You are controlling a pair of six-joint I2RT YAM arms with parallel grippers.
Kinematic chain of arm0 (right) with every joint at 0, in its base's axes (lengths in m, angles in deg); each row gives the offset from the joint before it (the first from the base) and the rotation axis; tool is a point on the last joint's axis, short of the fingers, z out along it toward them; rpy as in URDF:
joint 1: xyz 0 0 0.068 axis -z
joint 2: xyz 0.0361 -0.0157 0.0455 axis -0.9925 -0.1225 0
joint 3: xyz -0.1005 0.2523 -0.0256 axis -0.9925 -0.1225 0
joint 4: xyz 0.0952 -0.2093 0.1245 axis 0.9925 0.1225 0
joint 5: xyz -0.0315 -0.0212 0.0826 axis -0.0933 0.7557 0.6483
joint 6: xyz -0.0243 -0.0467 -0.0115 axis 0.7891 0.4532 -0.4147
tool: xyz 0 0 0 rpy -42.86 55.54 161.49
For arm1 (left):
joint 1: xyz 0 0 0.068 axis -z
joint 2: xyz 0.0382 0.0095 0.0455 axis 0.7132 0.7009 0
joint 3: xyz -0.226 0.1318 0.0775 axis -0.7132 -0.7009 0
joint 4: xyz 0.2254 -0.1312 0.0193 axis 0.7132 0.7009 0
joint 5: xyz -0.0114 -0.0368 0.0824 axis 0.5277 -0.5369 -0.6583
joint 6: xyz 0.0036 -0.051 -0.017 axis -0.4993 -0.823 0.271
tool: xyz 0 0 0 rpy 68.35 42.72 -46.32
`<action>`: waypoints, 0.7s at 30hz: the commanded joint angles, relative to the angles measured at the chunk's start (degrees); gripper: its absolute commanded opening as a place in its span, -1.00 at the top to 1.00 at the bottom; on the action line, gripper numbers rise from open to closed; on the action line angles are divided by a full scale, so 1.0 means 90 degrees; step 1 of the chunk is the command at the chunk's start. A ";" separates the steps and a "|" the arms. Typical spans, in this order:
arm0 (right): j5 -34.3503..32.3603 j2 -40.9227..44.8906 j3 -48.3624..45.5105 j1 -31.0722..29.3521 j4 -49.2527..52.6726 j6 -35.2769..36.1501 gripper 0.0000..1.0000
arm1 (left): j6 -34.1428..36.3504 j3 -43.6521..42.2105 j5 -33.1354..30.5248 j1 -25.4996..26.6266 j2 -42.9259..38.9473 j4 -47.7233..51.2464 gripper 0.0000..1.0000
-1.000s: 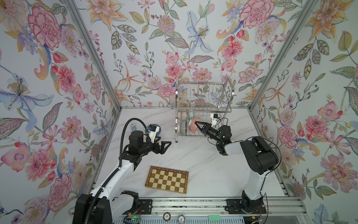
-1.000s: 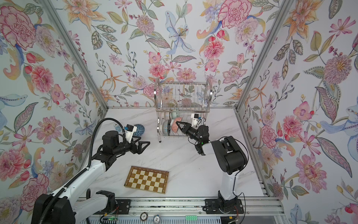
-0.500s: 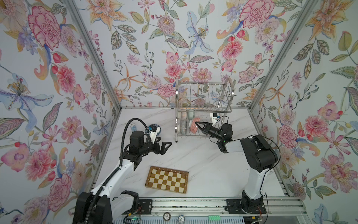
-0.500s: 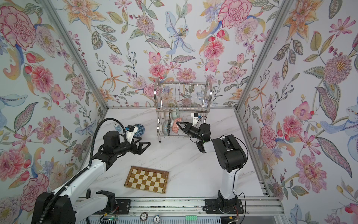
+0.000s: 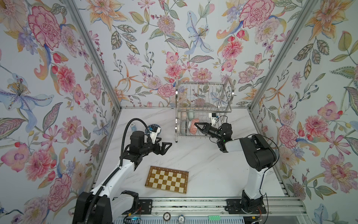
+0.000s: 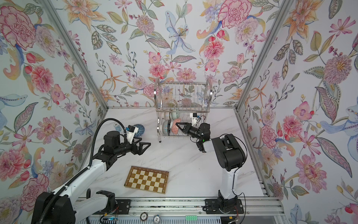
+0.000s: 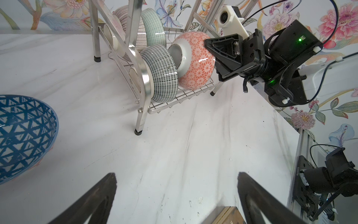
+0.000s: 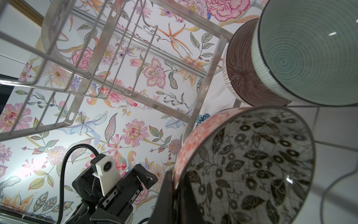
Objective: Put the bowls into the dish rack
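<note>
My right gripper lowers slightly next, brings the red-and-white floral bowl onto the lower shelf's wires and releases the bowl's rim, since those wires lie below the gripper.
The steel dish rack (image 5: 204, 83) (image 6: 182, 83) stands at the back of the table. My right gripper (image 5: 196, 124) (image 6: 176, 124) (image 8: 175, 180) reaches into its lower tier, shut on the rim of a bowl (image 5: 192, 128) (image 7: 197, 64) (image 8: 251, 164) that is black-and-white floral inside and red-patterned outside. That bowl stands on edge against a grey grid bowl (image 7: 162, 73). A pale green bowl (image 8: 302, 48) and a radial-lined bowl (image 8: 240, 77) sit behind them. A blue lattice bowl (image 6: 140, 129) (image 7: 23, 131) rests on the table left of the rack. My left gripper (image 5: 164, 142) (image 7: 176, 174) hovers open and empty beside it.
A checkered wooden board (image 5: 167, 179) (image 6: 147, 179) lies near the table's front edge, between the two arm bases. A small blue-dotted object (image 5: 132, 126) sits at the left wall behind the left arm. Flowered walls close in the left, right and back sides.
My right wrist has turned slightly, and the held bowl has shifted a little left and down with it. The left arm has barely moved.
</note>
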 commanded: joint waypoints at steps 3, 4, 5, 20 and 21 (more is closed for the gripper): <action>0.0105 -0.0151 0.0266 0.0049 -0.0422 0.0008 0.99 | 0.0159 0.0114 -0.0090 0.0067 0.0064 0.0107 -0.98; 0.0101 -0.0172 0.0275 0.0055 -0.0427 0.0007 0.99 | 0.0159 0.0114 -0.0091 0.0064 0.0057 0.0114 -0.98; 0.0103 -0.0202 0.0284 0.0058 -0.0436 -0.0008 0.99 | 0.0159 0.0118 -0.0092 0.0063 0.0069 0.0114 -0.98; 0.0105 -0.0524 0.0371 0.0072 -0.0545 -0.0062 0.97 | 0.0179 0.0144 -0.0111 0.0067 0.0104 0.0153 -0.98; 0.0104 -0.0539 0.0365 0.0077 -0.0518 -0.0045 0.97 | 0.0179 0.0142 -0.0102 0.0063 0.0105 0.0153 -0.98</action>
